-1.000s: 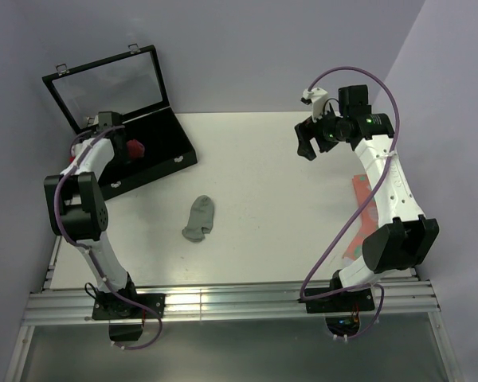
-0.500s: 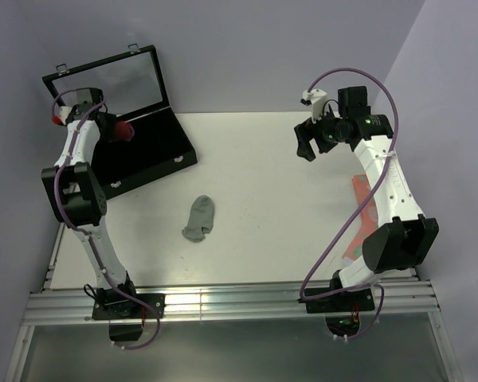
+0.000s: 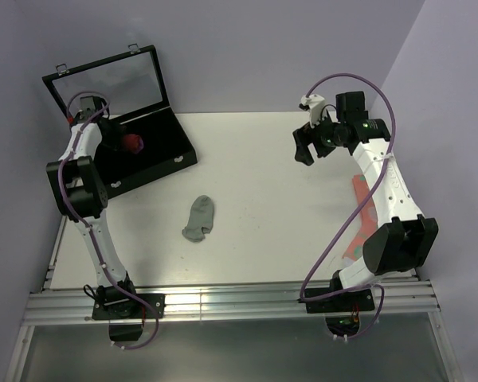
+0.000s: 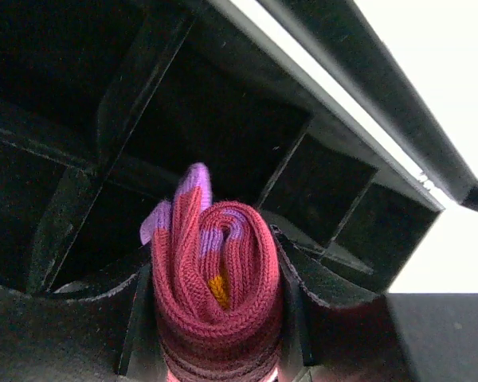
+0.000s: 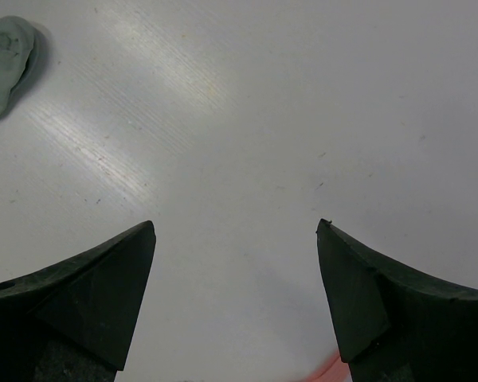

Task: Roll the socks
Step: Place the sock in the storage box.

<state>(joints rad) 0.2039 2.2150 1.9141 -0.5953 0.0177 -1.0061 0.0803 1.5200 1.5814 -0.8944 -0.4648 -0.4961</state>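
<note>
Next, my left gripper lowers into the open black case point(image 3: 163, 155), whose divided sections lie below it, and releases the red bundle there, since it is already rolled.
The magenta-red sock point(image 4: 223, 318), rolled into a tight bundle with purple and orange showing at its core, sits between the fingers of my left gripper point(image 4: 217, 274), which is shut on it. From above, the red bundle point(image 3: 132, 143) hangs over the open black case point(image 3: 163, 155). The grey ankle sock point(image 3: 199, 218) lies flat and unrolled in the middle of the table, also visible at the top left of the right wrist view point(image 5: 6, 64). My right gripper point(image 3: 305, 147) hovers open above the back right of the table, nothing between its fingers point(image 5: 235, 227).
The black case has divided compartments point(image 4: 223, 127) and a raised glass lid point(image 3: 111, 83) at the back left. A salmon-pink sock point(image 3: 365, 208) lies along the table's right edge, partly under the right arm. Walls close in behind and on both sides.
My left arm has swung its wrist slightly down and back toward the lid, keeping the rolled sock over the case. The right gripper has drifted slightly left.
</note>
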